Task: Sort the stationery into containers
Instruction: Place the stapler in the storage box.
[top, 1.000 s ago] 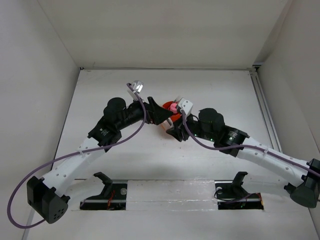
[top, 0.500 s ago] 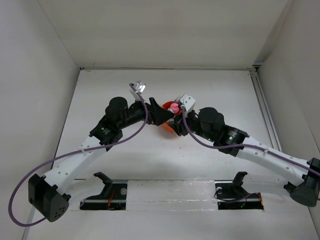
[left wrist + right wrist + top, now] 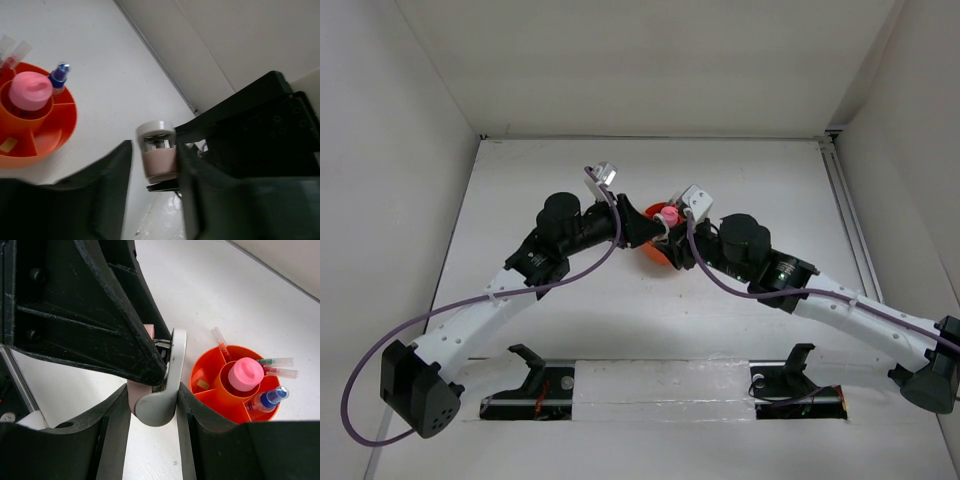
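My left gripper is holding the stapler (image 3: 159, 162) and should next move to the organiser's empty section (image 3: 54, 129) beside the blue-capped bottle, to the left in the wrist view, then lower and release it.
A small pink and white stapler (image 3: 157, 405) hangs above the table between both arms. My right gripper (image 3: 152, 390) is shut on its sides. My left gripper (image 3: 154, 150) has closed around the same stapler (image 3: 159, 162), its fingers pressed against it. The round orange organiser (image 3: 210, 400) stands just beside them. Its central cup holds the pink tube (image 3: 245, 374). Its outer compartments hold a blue-capped bottle (image 3: 267, 399), thin pens (image 3: 220, 342) and a small yellow eraser (image 3: 202, 384). From above, the organiser (image 3: 655, 252) shows partly under the two wrists.
White walls close in the table on the left, back and right. A metal rail (image 3: 845, 215) runs along the right side. The two arms meet at mid-table, the right arm's black wrist (image 3: 260, 130) close to my left fingers.
The left arm has slid right toward the right gripper, and its jaws have closed on the stapler. The right arm has crept slightly up and a touch right, its grip unchanged.
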